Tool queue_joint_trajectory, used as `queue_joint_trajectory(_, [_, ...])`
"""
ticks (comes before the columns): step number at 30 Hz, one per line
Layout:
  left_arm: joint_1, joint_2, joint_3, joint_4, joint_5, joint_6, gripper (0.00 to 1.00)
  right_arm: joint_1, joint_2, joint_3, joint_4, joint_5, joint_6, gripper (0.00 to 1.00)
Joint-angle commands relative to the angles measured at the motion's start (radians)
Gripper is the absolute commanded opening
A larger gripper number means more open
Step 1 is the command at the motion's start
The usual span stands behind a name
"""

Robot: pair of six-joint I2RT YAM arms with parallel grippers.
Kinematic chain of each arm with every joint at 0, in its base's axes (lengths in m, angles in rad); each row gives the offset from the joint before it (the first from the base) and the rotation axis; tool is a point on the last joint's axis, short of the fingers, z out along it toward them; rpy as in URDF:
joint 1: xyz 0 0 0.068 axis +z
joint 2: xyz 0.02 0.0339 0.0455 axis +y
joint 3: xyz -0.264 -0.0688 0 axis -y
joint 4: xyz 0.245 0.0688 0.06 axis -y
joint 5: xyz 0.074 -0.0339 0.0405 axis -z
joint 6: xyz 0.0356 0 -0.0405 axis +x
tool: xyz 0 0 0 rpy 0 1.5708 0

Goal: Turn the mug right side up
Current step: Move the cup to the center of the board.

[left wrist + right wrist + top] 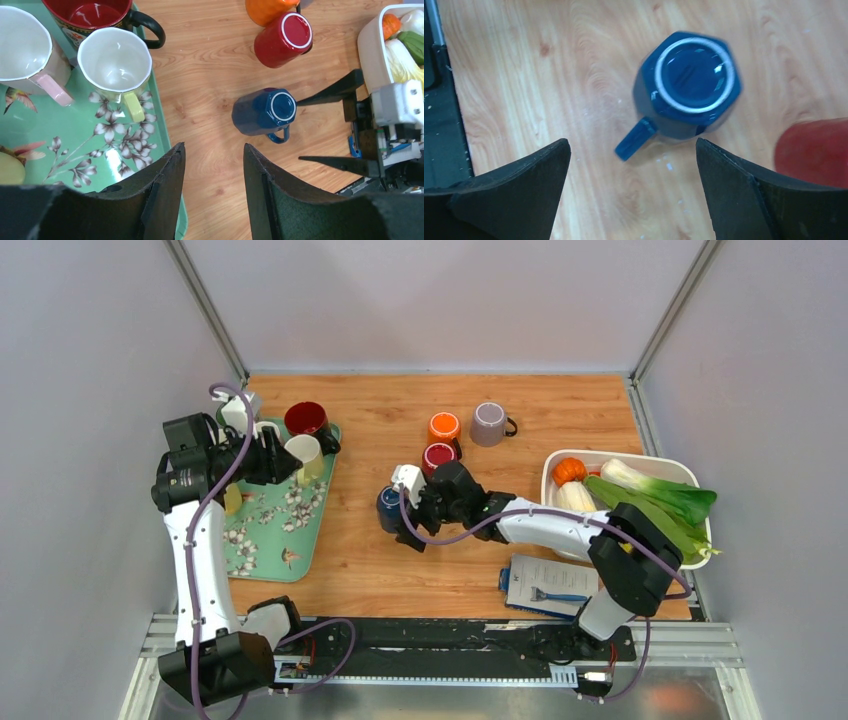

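Note:
The right gripper moves down next until its open fingers straddle the blue mug's handle (636,139), which lies below it, between my fingertips in its wrist view.
A dark blue mug (388,508) stands upside down on the wooden table, base up, with its handle toward the near edge. It also shows in the left wrist view (265,111) and the right wrist view (689,82). My right gripper (408,520) is open and empty, its fingertips just right of the mug and apart from it; in its own view (631,145) the mug lies ahead of the jaws. My left gripper (288,464) is open and empty above the right edge of the green tray (214,146).
Red (438,456), orange (444,426) and grey (489,423) mugs stand upside down behind the blue one. The floral green tray (300,530) holds four mugs. A white bin (620,458) of vegetables is at the right, a booklet (550,585) near the front.

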Motion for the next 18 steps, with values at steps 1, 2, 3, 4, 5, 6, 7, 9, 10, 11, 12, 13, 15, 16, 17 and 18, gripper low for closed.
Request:
queue_joint_trajectory(1, [-0.007, -0.031, -0.002, 0.015, 0.023, -0.017, 0.54, 0.026, -0.012, -0.026, 0.057, 0.112, 0.151, 1.00])
queue_joint_trajectory(2, [-0.007, -0.034, -0.001, 0.013, 0.023, -0.016, 0.54, 0.026, -0.005, -0.026, 0.067, 0.165, 0.191, 1.00])
queue_joint_trajectory(3, [-0.007, -0.038, -0.002, 0.008, 0.022, -0.015, 0.54, 0.023, 0.002, -0.026, 0.076, 0.203, 0.230, 1.00])
queue_joint_trajectory(4, [-0.007, -0.041, -0.002, 0.006, 0.019, -0.015, 0.53, 0.023, 0.012, -0.023, 0.083, 0.228, 0.265, 1.00])
queue_joint_trajectory(5, [-0.007, -0.045, -0.005, 0.002, 0.017, -0.015, 0.53, 0.023, 0.023, -0.018, 0.089, 0.243, 0.284, 1.00])
queue_joint_trajectory(6, [-0.007, -0.050, -0.006, 0.000, 0.015, -0.018, 0.53, 0.022, 0.034, -0.016, 0.092, 0.248, 0.296, 1.00])
queue_joint_trajectory(7, [-0.008, -0.052, -0.009, -0.001, 0.015, -0.019, 0.53, 0.022, 0.048, -0.011, 0.093, 0.251, 0.301, 1.00])
queue_joint_trajectory(9, [-0.007, -0.058, -0.011, -0.004, 0.014, -0.022, 0.53, 0.022, 0.070, -0.004, 0.093, 0.277, 0.302, 1.00])
queue_joint_trajectory(10, [-0.007, -0.060, -0.011, -0.005, 0.013, -0.022, 0.53, 0.020, 0.079, -0.002, 0.092, 0.288, 0.298, 1.00])
queue_joint_trajectory(11, [-0.007, -0.061, -0.009, -0.008, 0.012, -0.022, 0.53, 0.017, 0.084, -0.003, 0.092, 0.290, 0.292, 1.00])
queue_joint_trajectory(12, [-0.007, -0.062, -0.007, -0.010, 0.011, -0.020, 0.54, 0.012, 0.087, -0.003, 0.092, 0.282, 0.284, 0.98])
queue_joint_trajectory(13, [-0.008, -0.062, -0.005, -0.015, 0.007, -0.017, 0.53, 0.007, 0.087, -0.005, 0.092, 0.266, 0.273, 0.96])
queue_joint_trajectory(15, [-0.007, -0.064, -0.001, -0.018, 0.003, -0.014, 0.54, 0.001, 0.080, -0.015, 0.092, 0.252, 0.244, 0.92])
queue_joint_trajectory(16, [-0.007, -0.065, -0.001, -0.019, 0.002, -0.013, 0.54, -0.003, 0.074, -0.022, 0.092, 0.252, 0.235, 0.91])
queue_joint_trajectory(17, [-0.007, -0.065, -0.002, -0.020, 0.002, -0.012, 0.53, -0.010, 0.067, -0.032, 0.092, 0.255, 0.234, 0.91])
queue_joint_trajectory(18, [-0.007, -0.065, -0.005, -0.019, 0.003, -0.012, 0.53, -0.023, 0.059, -0.043, 0.092, 0.254, 0.241, 0.90])
